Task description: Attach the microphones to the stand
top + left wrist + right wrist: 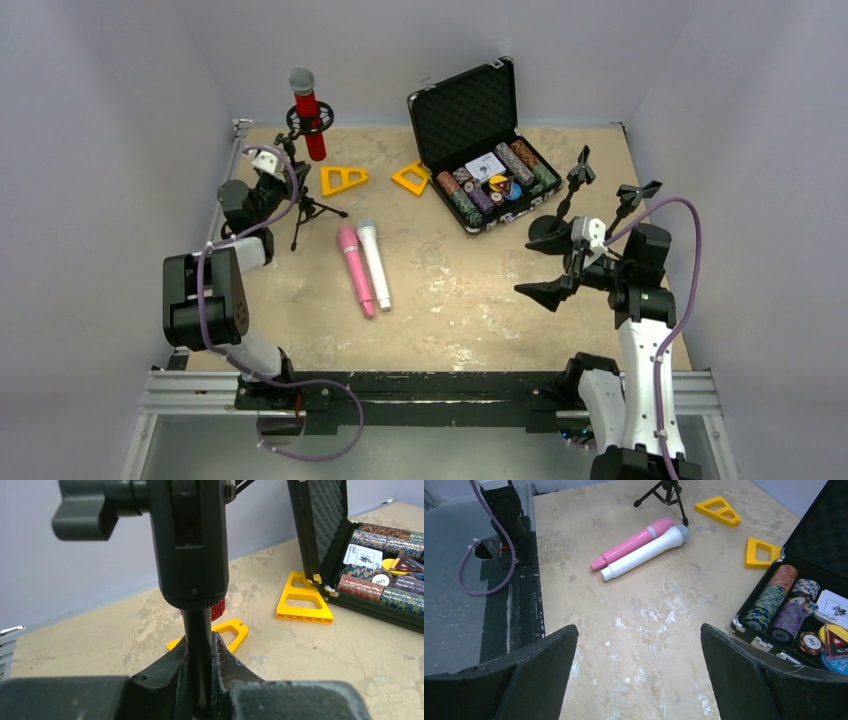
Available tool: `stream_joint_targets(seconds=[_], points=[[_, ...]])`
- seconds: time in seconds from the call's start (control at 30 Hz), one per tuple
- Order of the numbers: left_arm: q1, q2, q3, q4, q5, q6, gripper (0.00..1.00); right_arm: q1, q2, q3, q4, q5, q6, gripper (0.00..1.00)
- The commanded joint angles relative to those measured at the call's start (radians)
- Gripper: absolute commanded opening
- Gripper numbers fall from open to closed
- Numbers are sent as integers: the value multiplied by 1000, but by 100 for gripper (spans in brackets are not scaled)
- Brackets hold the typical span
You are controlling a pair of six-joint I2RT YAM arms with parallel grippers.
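My left gripper moves the pole [198, 650] back toward my base next and then releases it, since the red microphone sits in the top holder.
A black tripod stand [303, 205] stands at the back left. The glittery red microphone [309, 118] with a silver mesh head sits upright in its top holder. My left gripper [283, 178] is shut on the stand's pole [198, 650], which fills the left wrist view; a bit of red glitter [219, 610] shows behind it. The pink microphone [355, 270] and the white microphone [374, 263] lie side by side on the table; both show in the right wrist view, pink [631, 544] and white [644, 553]. My right gripper [547, 264] is open and empty above the table [639, 675].
An open black case of poker chips [487, 160] stands at the back middle, also in the right wrist view [796, 605]. Two yellow triangle pieces [343, 180] [411, 177] lie near the stand. Two black clip-topped stands [578, 178] [634, 194] rise at the right.
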State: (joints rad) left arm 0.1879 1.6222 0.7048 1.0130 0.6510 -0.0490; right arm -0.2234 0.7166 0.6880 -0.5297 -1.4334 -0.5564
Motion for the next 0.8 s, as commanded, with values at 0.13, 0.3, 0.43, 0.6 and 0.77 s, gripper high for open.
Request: stream_joint_targets(seconds=[0.13,0.3,0.43,0.6,0.77], points=[[0,-88,-40,-174,12,103,12,-5,-22,14,24,-46,16,97],[0,-133,-71,-236,-13,107,13,-5,-31,15,23,-55,17,97],[1,-148,-102,-251,-29,106,14,-5,-38,15,23,-62,18,97],[1,-165,-152,-194,-36,103,16,-5,-49,15,20,-67,21,97],[1,-185,-162,-203,-37,122,20,-5,-56,13,19,-71,21,97]])
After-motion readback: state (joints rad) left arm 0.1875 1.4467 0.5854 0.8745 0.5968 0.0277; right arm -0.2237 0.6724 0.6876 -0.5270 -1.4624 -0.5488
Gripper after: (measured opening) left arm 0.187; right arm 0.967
